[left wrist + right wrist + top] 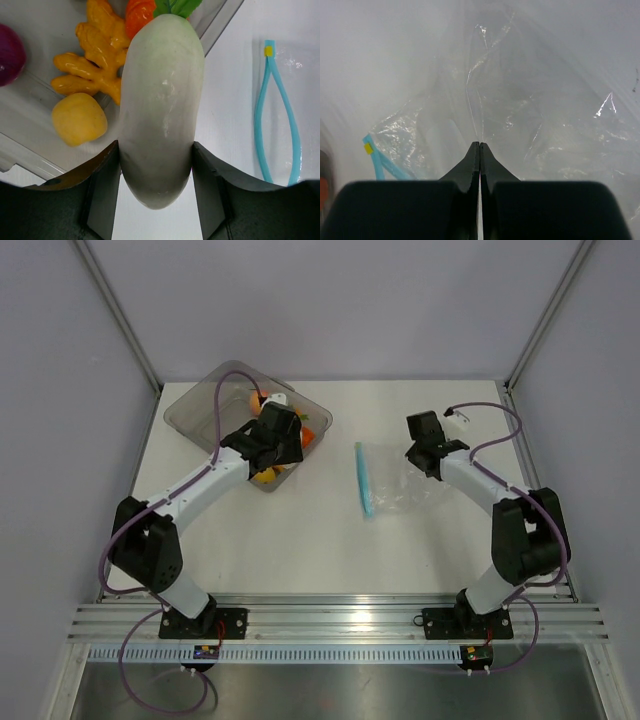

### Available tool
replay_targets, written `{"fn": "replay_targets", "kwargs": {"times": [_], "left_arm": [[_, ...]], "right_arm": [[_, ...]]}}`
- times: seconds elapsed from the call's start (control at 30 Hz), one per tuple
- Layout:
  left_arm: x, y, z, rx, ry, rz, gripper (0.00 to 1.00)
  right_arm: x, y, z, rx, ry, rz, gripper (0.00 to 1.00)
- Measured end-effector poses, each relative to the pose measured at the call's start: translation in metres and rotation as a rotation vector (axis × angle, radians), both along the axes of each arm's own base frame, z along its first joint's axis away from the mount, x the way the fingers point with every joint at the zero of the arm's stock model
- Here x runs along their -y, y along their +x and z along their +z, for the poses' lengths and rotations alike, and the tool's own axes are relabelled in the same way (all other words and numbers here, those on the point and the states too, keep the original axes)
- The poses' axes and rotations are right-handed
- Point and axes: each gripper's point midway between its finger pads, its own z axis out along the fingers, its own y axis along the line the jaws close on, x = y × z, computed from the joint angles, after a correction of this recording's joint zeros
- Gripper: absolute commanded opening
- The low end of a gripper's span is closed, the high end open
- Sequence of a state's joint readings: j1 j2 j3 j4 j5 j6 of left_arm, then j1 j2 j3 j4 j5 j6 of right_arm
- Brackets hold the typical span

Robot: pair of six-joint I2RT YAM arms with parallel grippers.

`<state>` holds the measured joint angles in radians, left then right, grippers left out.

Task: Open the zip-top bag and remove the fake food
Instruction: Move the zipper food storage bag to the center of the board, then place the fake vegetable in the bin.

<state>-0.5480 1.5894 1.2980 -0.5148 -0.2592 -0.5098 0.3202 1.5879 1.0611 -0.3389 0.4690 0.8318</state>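
Observation:
The radish's near end (157,182) still hangs past the tray's rim. I need to shift my left gripper toward the purple piece (10,52) before I lower the radish into the tray.
My left gripper (156,147) is shut on a white radish (161,110) with green leaves, one piece of the fake food; both jaws press its sides. It hangs over the near corner of the grey tray (195,405), where my left gripper (280,430) shows from above. Inside the tray (35,150) lie a yellow knobbly piece (95,65), a yellow ball (79,119), a purple piece (10,52) and an orange piece (140,15). The clear zip-top bag (400,490) lies flat at centre right, its teal zip strip (277,110) parted. My right gripper (480,144) is shut on the bag's plastic (520,100) at its far edge.
The tray stands at the back left against the enclosure wall. Purple cables loop over both arms. The right gripper (425,445) sits near the table's back right, close to the frame post.

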Motion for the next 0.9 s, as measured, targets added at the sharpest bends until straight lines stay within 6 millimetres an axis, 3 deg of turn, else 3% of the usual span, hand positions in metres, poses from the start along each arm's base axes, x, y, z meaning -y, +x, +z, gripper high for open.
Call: {"fn": "replay_targets", "kwargs": {"times": [0.2,0.43,0.57,0.6,0.7,0.9], "left_arm": [[-0.026,0.019,0.008,0.039,-0.027,0.098,0.44],[-0.064,0.046,0.016,0.075,-0.026,0.208,0.44],[-0.075,0.059,0.002,0.059,0.018,0.250,0.44],[-0.076,0.063,-0.003,0.052,0.028,0.254,0.44],[-0.077,0.070,-0.014,0.030,0.042,0.262,0.46],[-0.091,0.074,-0.026,0.002,0.058,0.291,0.53]], "right_arm": [[-0.012,0.051,0.004,0.012,0.002,-0.010,0.00],[-0.013,0.075,-0.007,-0.011,-0.015,0.003,0.00],[-0.010,0.084,-0.012,-0.023,0.002,0.014,0.28],[-0.009,0.086,-0.012,-0.024,0.010,0.018,0.51],[-0.010,0.089,-0.009,-0.024,0.028,0.035,0.71],[-0.012,0.094,0.003,-0.013,0.033,0.049,0.80]]}}
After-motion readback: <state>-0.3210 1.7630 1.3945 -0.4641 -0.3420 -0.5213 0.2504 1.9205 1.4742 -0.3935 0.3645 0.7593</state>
